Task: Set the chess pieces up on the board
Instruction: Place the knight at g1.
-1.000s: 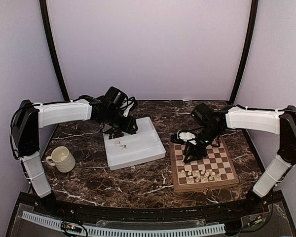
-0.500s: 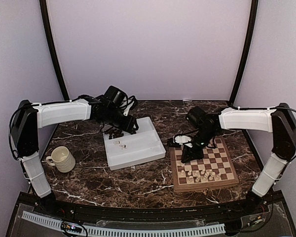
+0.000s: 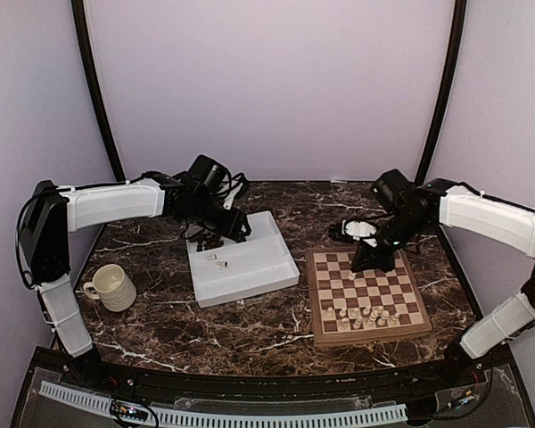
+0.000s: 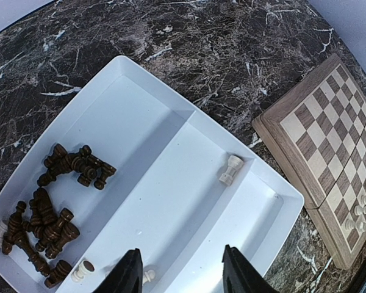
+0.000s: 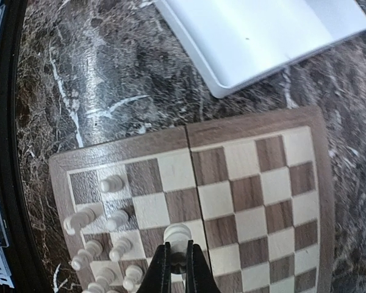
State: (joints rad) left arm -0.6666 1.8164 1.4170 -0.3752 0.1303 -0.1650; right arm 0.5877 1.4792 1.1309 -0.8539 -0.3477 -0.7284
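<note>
My right gripper moves back and down next, to the board's free near row past its last white piece (image 3: 407, 321), by the board's corner away from the tray.
The board (image 3: 401, 299) lies at the right, with several cream-white pieces (image 3: 358, 315) on its near rows. My right gripper (image 5: 178, 247) is shut on a cream-white piece (image 5: 176, 232) and holds it above the board (image 5: 256, 183), beside the standing white pieces (image 5: 104, 217). In the top view this gripper (image 3: 361, 265) hangs over the board's far half. My left gripper (image 4: 182, 253) is open and empty over the white tray (image 4: 171, 122). Several dark brown pieces (image 4: 55, 201) lie heaped in the tray's far compartment. A cream-white rook (image 4: 230, 170) lies in the middle one.
A cream ribbed mug (image 3: 112, 287) stands at the left on the marble table. The white divided tray (image 3: 259, 267) sits between mug and board, and its corner shows in the right wrist view (image 5: 262, 36). Purple walls close the back and sides.
My right arm has swung from the board's left-middle toward its far right side and drawn back. The left arm has not moved.
</note>
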